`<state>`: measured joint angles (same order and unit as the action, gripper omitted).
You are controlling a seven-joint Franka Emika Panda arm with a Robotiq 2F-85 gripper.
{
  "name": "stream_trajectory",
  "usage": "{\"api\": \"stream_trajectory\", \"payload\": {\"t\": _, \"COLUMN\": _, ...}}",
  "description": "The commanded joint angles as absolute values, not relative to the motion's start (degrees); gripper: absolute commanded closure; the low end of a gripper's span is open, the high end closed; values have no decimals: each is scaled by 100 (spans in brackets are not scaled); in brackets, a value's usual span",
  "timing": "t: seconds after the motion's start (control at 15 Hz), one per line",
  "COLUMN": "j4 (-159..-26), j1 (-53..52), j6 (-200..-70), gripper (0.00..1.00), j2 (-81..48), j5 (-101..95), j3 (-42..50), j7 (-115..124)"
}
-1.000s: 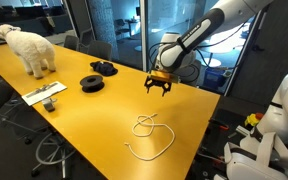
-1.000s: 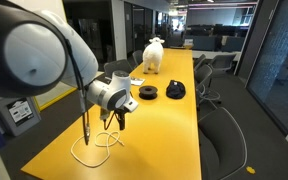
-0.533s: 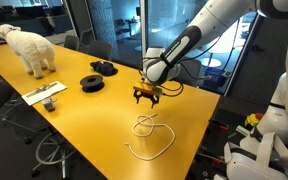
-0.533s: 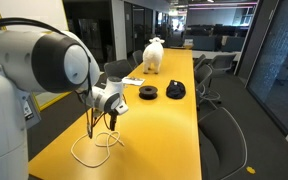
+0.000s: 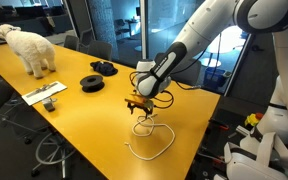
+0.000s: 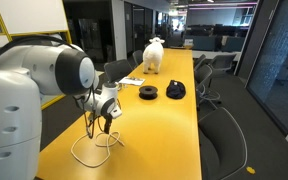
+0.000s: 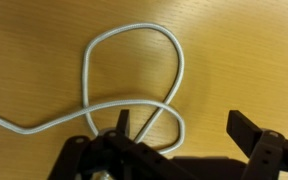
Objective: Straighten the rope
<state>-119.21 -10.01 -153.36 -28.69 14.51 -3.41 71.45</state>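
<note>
The gripper moves down over the rope's tight bend beside the crossing next, with a finger on either side of that bend.
The rope point(image 5: 152, 136) is a thin whitish cord lying in loops on the yellow table point(image 5: 54, 118); it also shows in an exterior view point(image 6: 92, 150). In the wrist view the rope point(image 7: 134, 60) forms a loop that crosses itself right by my fingers. My gripper point(image 5: 137, 106) hangs low just above the looped end of the rope, open and empty. In the wrist view the gripper point(image 7: 184, 128) has its fingers point(image 7: 246, 130) spread wide, with the rope's crossing near the left one.
A black spool point(image 5: 92, 83) and a black object point(image 5: 104, 68) lie further up the table. A white toy sheep point(image 5: 29, 47) stands at the far end. A flat white-and-grey item point(image 5: 46, 95) lies near the edge. Office chairs point(image 6: 219, 115) line the table.
The gripper has moved down and along the table toward the rope's looped end. It stays open. The rope has not moved.
</note>
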Motion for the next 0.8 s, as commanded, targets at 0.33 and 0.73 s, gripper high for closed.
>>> {"api": "stream_trajectory", "payload": {"t": 0.33, "j4": -10833, "j1": -1173, "j6": -15453, "gripper": 0, "j2": -3884, "j5": 1419, "j3": -13, "j7": 7301}}
{"api": "stream_trajectory", "payload": {"t": 0.73, "j4": -10495, "j1": -1197, "j6": -15368, "gripper": 0, "j2": -4172, "j5": 1394, "j3": 112, "j7": 7278}}
